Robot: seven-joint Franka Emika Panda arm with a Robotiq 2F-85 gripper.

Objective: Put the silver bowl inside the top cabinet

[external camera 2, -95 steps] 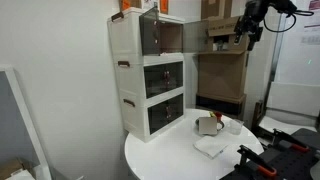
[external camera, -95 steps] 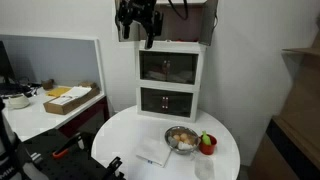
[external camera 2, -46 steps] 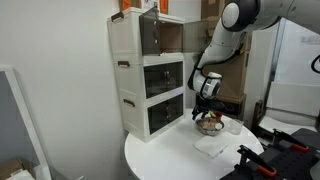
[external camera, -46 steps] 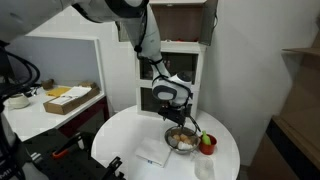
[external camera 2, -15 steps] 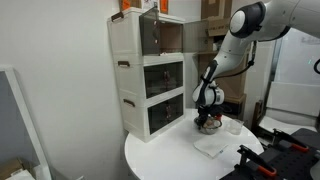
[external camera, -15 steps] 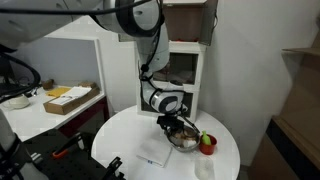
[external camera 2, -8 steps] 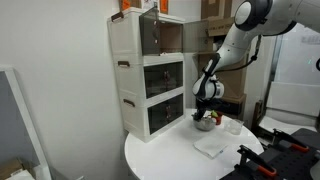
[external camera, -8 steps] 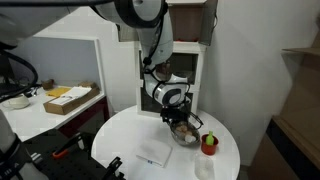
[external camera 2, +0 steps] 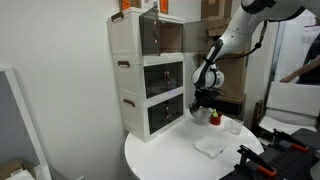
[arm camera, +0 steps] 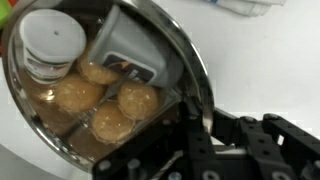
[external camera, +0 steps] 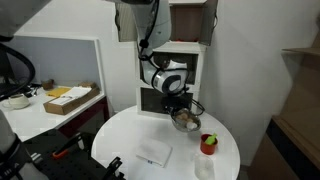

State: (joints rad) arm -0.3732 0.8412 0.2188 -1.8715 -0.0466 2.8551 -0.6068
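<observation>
The top cabinet's doors are spread open, above the white unit's dark sections. Next I need to lift the bowl [external camera: 186, 121] in my gripper past those sections, move inside the top cabinet [external camera: 190, 20] and let go of the bowl's rim.
The silver bowl [external camera: 186, 121] hangs a little above the round white table [external camera: 125, 135], just in front of the white unit's lower compartment. My gripper [external camera: 180, 108] is shut on its rim. In the wrist view the bowl [arm camera: 100, 90] fills the left side, shiny, with several beige-orange round food bits inside; the gripper [arm camera: 190, 122] pinches its rim at the lower right. An exterior view shows the gripper [external camera 2: 203, 101] with the bowl [external camera 2: 203, 113] beneath it. The top cabinet [external camera: 190, 20] is the white unit's own top compartment, with its doors open, and it shows again [external camera 2: 168, 38] above the dark compartments.
A white unit [external camera: 168, 80] with two dark glass-fronted compartments stands at the back of the table. A small red cup [external camera: 208, 143] with a green item, a white napkin [external camera: 153, 153] and a clear cup [external camera: 205, 168] sit on the table.
My gripper shut on the bowl's rim and lifted the bowl off the table, moving it up and back toward the white unit. The red cup stayed in place.
</observation>
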